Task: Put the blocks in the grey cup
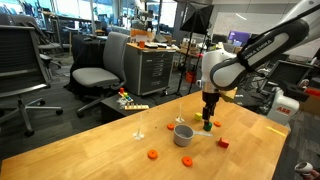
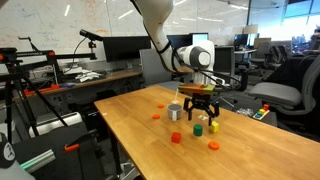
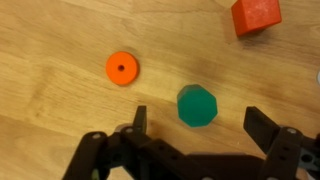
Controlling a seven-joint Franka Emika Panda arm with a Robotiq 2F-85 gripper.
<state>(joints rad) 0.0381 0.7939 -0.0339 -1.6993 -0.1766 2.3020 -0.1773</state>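
The green block (image 2: 198,128) (image 3: 197,105) is below my gripper, in line with its open gap in the wrist view. Next I will lower my gripper around the block and close it.
The grey cup (image 1: 184,135) (image 2: 175,112) stands upright near the middle of the wooden table. My gripper (image 1: 208,120) (image 2: 199,110) (image 3: 198,118) is open and empty. It hangs just above a green block (image 3: 197,105) (image 2: 198,128), beside the cup, and the block lies between the two fingers in the wrist view. An orange round block (image 3: 122,68) and a red block (image 3: 256,14) lie close by. More orange and red blocks (image 1: 152,154) (image 1: 223,143) (image 2: 213,146) and a yellow block (image 2: 214,126) are scattered around the cup.
The wooden table (image 1: 120,150) has edges near the scattered blocks. A colourful toy (image 1: 130,102) lies just beyond its far edge. Office chairs (image 1: 95,70) and a drawer cabinet (image 1: 152,68) stand beyond the table.
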